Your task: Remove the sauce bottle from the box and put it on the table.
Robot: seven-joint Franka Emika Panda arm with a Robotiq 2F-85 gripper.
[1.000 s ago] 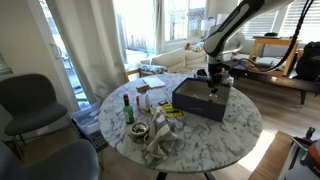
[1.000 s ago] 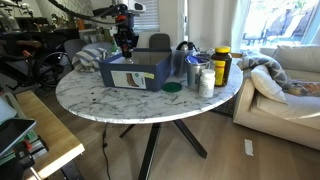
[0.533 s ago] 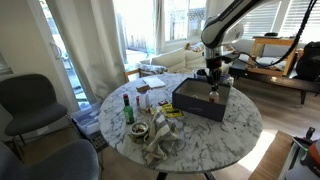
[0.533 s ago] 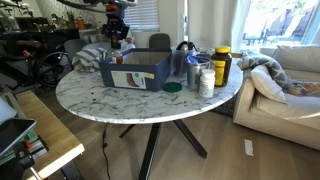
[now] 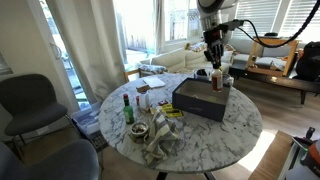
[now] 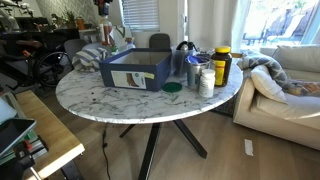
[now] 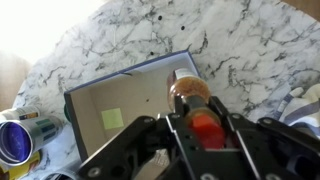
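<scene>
The open marble between box point(image 5: 200, 100) and crumpled cloth lies off to the side of my gripper, so I need to carry the bottle past the box's rim and down to release it there.
My gripper point(image 7: 200, 126) is shut on the sauce bottle point(image 7: 188, 97), a small reddish-orange bottle hanging base-down between the fingers. In both exterior views the gripper point(image 5: 215, 60) point(image 6: 107, 27) holds the bottle point(image 5: 217, 80) point(image 6: 109, 41) well above the box point(image 5: 200, 100) point(image 6: 135, 72). The box is dark, low and open, and its inside point(image 7: 120, 112) shows only a yellow note. It stands on the round white marble table point(image 5: 205, 135) point(image 6: 120, 102) point(image 7: 240, 45).
A green glass bottle with a red cap point(image 5: 127, 108), small jars and crumpled cloth point(image 5: 160, 142) crowd one side of the table. Jars and a white bottle point(image 6: 206, 80) stand beside the box, with a green lid point(image 6: 172, 88). Chairs point(image 5: 30, 100) ring the table.
The gripper has risen steadily with the sauce bottle, lifting it from inside the box to clear above the rim.
</scene>
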